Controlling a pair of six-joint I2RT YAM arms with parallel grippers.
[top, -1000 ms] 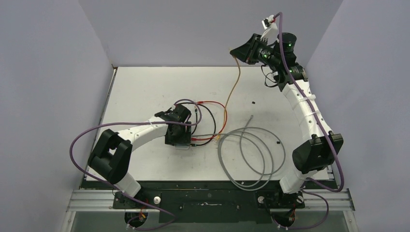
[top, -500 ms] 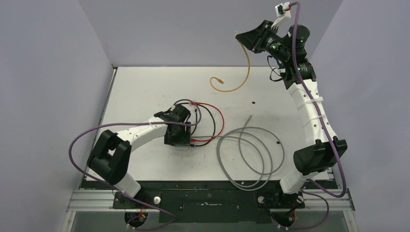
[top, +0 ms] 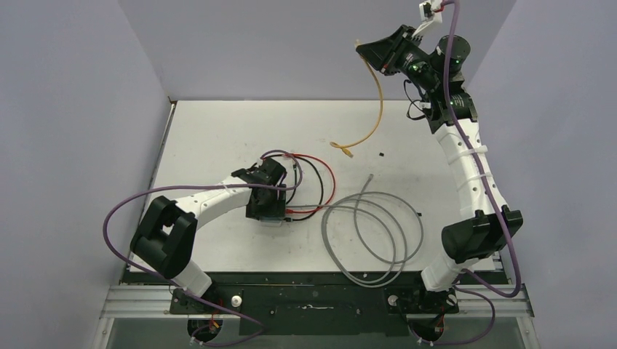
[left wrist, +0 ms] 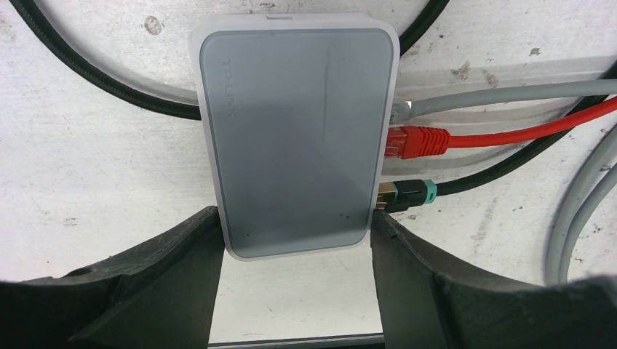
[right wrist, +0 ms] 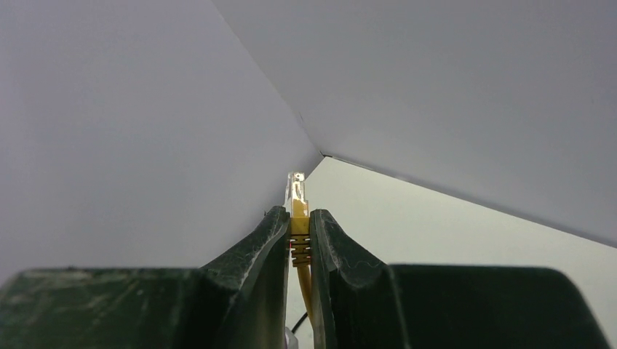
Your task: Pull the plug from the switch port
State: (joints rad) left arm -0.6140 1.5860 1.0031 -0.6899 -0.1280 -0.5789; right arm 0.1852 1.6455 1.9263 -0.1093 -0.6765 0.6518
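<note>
The yellow plug [right wrist: 297, 193] should go onto the bare far part of the tabletop next, since that spot is clear of the switch. My right gripper will move down over that spot and release the plug there.
The switch [left wrist: 298, 138], a flat pale grey box, lies on the white table with my left gripper [left wrist: 295, 219] shut on its near end, one finger on each side. In the top view it sits mostly hidden under that gripper [top: 266, 202]. A red plug [left wrist: 415, 140], a black plug with a teal collar [left wrist: 407, 193] and a grey cable [left wrist: 509, 94] stay in its right edge. My right gripper [right wrist: 299, 218] is shut on a yellow plug [right wrist: 297, 193], held high at the back right [top: 361, 49]. Its yellow cable [top: 378, 94] hangs down, free end [top: 348, 150] near the table.
A grey cable coil [top: 375, 233] lies right of the switch. Red and black cables [top: 320, 182] loop behind it. Two small black bits [top: 383, 155] rest on the table. Grey walls close in the back and both sides.
The right gripper rose higher with the yellow plug. The yellow cable's far end left the table beside the switch and now dangles near the back. The grey coil shifted slightly left.
</note>
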